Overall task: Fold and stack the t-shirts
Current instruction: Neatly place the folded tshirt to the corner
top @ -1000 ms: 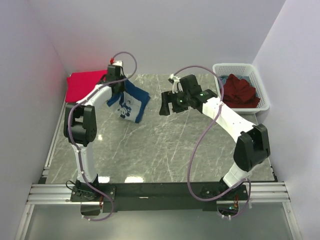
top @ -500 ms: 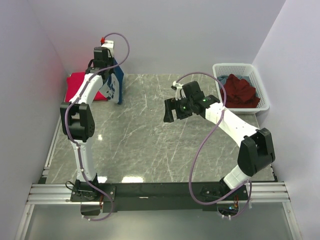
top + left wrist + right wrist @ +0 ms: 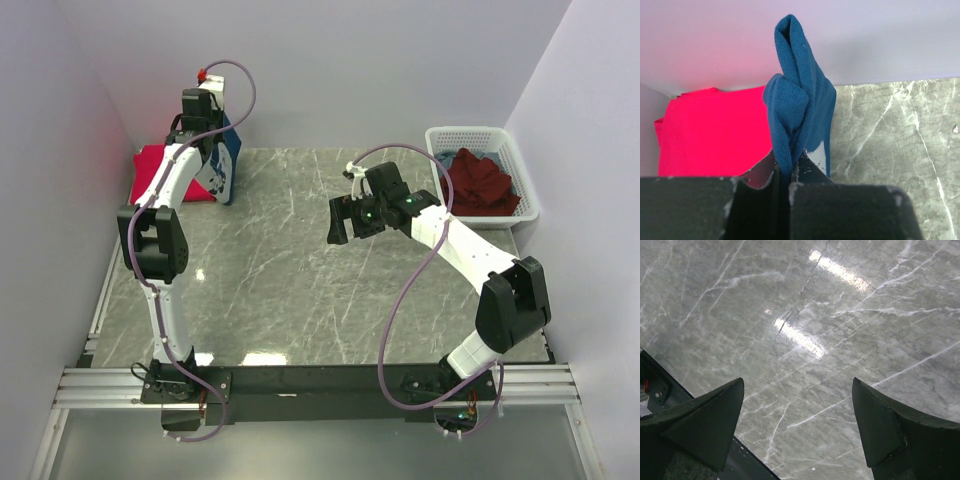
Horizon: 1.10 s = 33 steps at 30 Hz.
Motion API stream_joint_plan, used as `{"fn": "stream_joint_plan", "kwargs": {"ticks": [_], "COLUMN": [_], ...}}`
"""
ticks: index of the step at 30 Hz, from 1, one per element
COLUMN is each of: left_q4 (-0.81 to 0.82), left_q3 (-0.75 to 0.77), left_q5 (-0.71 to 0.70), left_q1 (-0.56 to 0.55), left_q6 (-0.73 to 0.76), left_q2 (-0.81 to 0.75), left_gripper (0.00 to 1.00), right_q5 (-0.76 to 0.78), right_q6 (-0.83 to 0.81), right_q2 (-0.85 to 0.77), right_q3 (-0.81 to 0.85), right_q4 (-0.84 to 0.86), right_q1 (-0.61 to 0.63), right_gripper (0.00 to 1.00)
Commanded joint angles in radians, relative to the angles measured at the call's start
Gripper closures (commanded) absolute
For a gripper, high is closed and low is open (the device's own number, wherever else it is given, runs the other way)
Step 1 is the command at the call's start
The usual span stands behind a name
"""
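Observation:
My left gripper goes to the left in the top view and down next, then releases, since the folded pinkish-red t-shirt (image 3: 160, 172) (image 3: 716, 136) lies below it on that side.
My left gripper (image 3: 203, 133) is shut on the navy blue t-shirt (image 3: 222, 165) with the white print and holds it in the air at the far left, just right of the folded pinkish-red t-shirt (image 3: 160, 172). In the left wrist view the blue cloth (image 3: 796, 110) bunches up out of my shut jaws, and the red shirt (image 3: 715, 130) lies flat below left. My right gripper (image 3: 338, 222) is open and empty above the bare table middle; its fingers (image 3: 705, 415) stand wide apart. A dark maroon t-shirt (image 3: 482, 182) lies crumpled in the white basket (image 3: 528, 185).
The grey marble table (image 3: 320, 290) is walled on the left, back and right. The basket stands at the far right corner, with a bit of blue cloth (image 3: 449, 160) under the maroon shirt. The black front rail (image 3: 320, 385) carries both arm bases.
My left gripper carried the blue shirt from the table's middle-left up and back to the far left, beside the red shirt. My right gripper drew slightly right and stays open.

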Motion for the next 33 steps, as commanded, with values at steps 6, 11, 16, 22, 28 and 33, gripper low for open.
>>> {"fn": "stream_joint_plan", "kwargs": {"ticks": [6, 11, 16, 22, 28, 33], "left_q4": [0.035, 0.032, 0.055, 0.084, 0.068, 0.121], "left_q3": [0.041, 0.048, 0.011, -0.009, 0.023, -0.023], "left_q5": [0.036, 0.030, 0.022, 0.028, 0.030, 0.030], "left_q1": [0.001, 0.001, 0.004, 0.021, 0.041, 0.070], "left_q6": [0.022, 0.050, 0.058, 0.064, 0.087, 0.110], "left_q2": [-0.112, -0.118, -0.134, -0.137, -0.095, -0.100], "left_gripper": [1.00, 1.00, 1.00, 1.00, 1.00, 1.00], "right_q5": [0.003, -0.002, -0.016, -0.014, -0.016, -0.024], "right_q6": [-0.001, 0.002, 0.012, 0.010, 0.013, 0.015], "right_q2": [-0.020, -0.006, 0.009, 0.010, 0.027, 0.036], "right_q3": [0.005, 0.010, 0.015, 0.018, 0.019, 0.024], "right_q4": [0.015, 0.015, 0.016, 0.010, 0.008, 0.007], "right_q1": [-0.006, -0.006, -0.006, -0.006, -0.006, -0.007], "right_gripper": [0.05, 0.05, 0.04, 0.04, 0.04, 0.04]}}
